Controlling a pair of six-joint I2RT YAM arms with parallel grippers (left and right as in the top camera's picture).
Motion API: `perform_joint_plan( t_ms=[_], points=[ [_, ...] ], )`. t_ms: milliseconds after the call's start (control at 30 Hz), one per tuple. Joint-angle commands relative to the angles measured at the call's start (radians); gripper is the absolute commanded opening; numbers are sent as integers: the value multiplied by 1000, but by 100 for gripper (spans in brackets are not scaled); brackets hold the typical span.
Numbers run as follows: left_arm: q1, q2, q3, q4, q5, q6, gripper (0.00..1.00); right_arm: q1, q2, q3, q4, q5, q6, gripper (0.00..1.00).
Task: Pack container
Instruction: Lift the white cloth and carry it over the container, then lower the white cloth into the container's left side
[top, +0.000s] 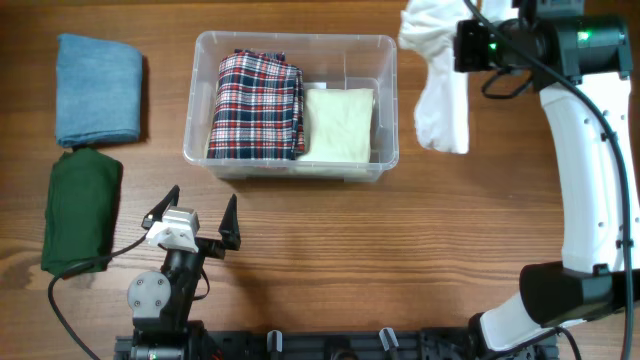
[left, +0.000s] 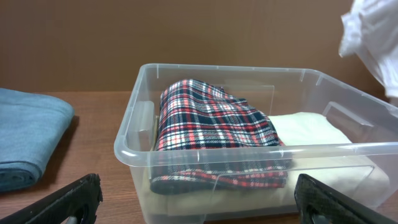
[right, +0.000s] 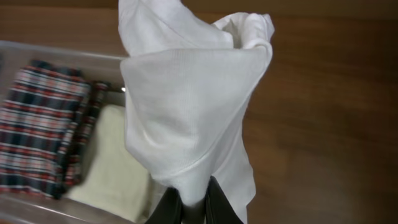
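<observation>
Next, my right gripper moves to the left in the overhead view, over the folded plaid cloth (top: 257, 104), and releases, since the white cloth (top: 440, 80) hangs outside the container.
The clear plastic container (top: 292, 45) stands at the table's middle back, holding a folded plaid cloth (top: 257, 104) on its left and a cream cloth (top: 340, 122) on its right. It also shows in the left wrist view (left: 205, 152) and the right wrist view (right: 37, 53). My right gripper (right: 194, 208) is shut on a white cloth (top: 440, 80) and holds it hanging above the table just right of the container. The white cloth covers the middle of the right wrist view (right: 193, 106). My left gripper (top: 198, 212) is open and empty in front of the container.
A folded blue cloth (top: 97, 88) lies at the back left and a folded dark green cloth (top: 80, 208) lies just in front of it. The blue cloth shows at the left of the left wrist view (left: 28, 140). The right arm's white body (top: 590, 170) stands at the right.
</observation>
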Motion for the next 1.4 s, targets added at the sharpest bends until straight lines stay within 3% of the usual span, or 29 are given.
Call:
perform_joint_plan(
  t_ms=[0,467,633,933,1367],
  points=[
    [-5,-7,-5,-4,-6,-2,100,65,-34,65,17,2,129,4],
    [-5,-7,-5,-4,-6,-2,100,430,2,67,163,237,434,4],
    [-5,-7,-5,-4,-6,-2,100,446,47,67,150,241,505,4],
    [-5,-7,-5,-4,-6,-2,100,446,90,67,66,335,505,4],
    [-5,-7,-5,-4,-6,-2,100,499,217,67,188,269,507,4]
  ],
)
